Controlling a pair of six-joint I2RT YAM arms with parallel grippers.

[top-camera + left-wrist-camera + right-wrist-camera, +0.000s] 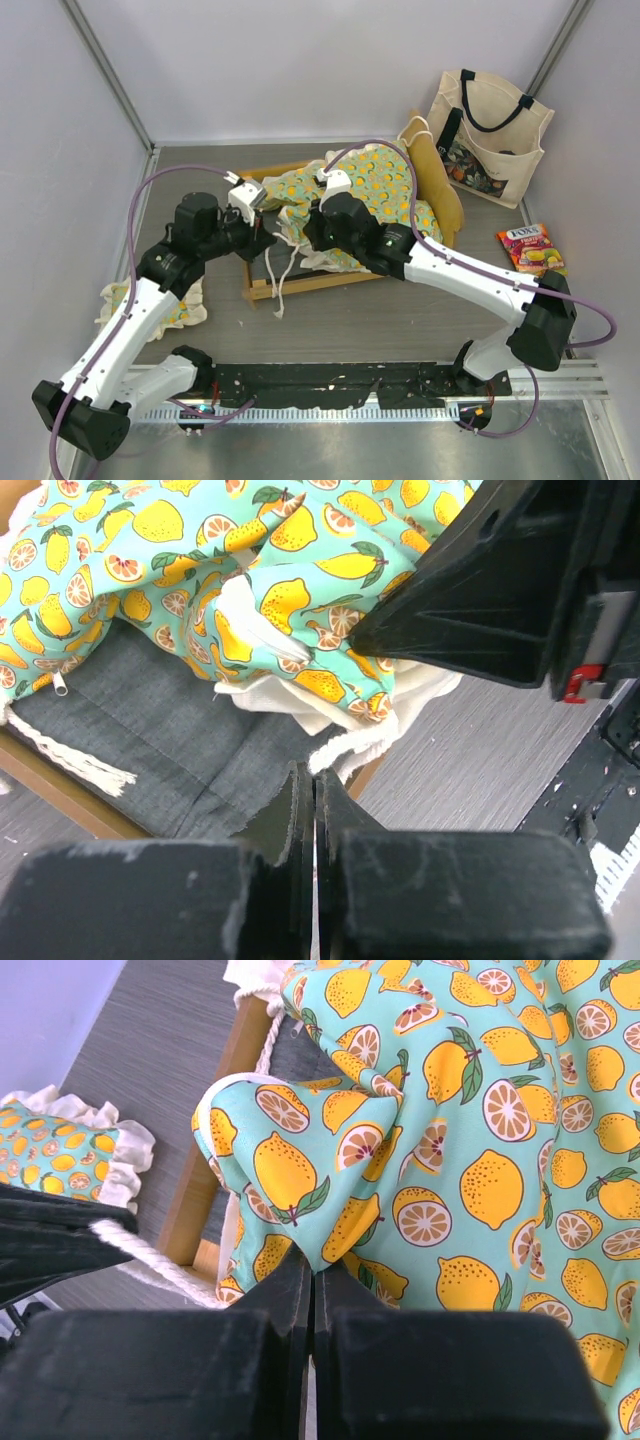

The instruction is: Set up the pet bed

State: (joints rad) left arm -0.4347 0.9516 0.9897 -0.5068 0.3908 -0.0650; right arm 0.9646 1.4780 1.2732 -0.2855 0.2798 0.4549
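I should move my right gripper back toward the frame's near corner (258, 290) (197, 1260) next and let go of the cushion's fold. That corner is on the left in the top view, and the bed's base is still bare there.
The pet bed's light-wood frame (300, 285) lies mid-table with its curved headboard to the right. Its grey base (150, 730) shows at the left end. The lemon-print mattress cushion (385, 190) lies crumpled over the frame's right part. My right gripper (312, 1265) is shut on a raised fold of the cushion (300, 1180) near its left edge. My left gripper (315, 772) is shut at the frame's near-left side, and a white tie (350, 750) from the cushion ends right at its closed tips. The two grippers are close together.
A small matching ruffled pillow (150, 300) lies on the table left of the frame, under the left arm. A cream tote bag (490, 135) stands at the back right. A candy packet (530, 248) lies on the right. More loose ties (285, 270) trail over the frame's near rail.
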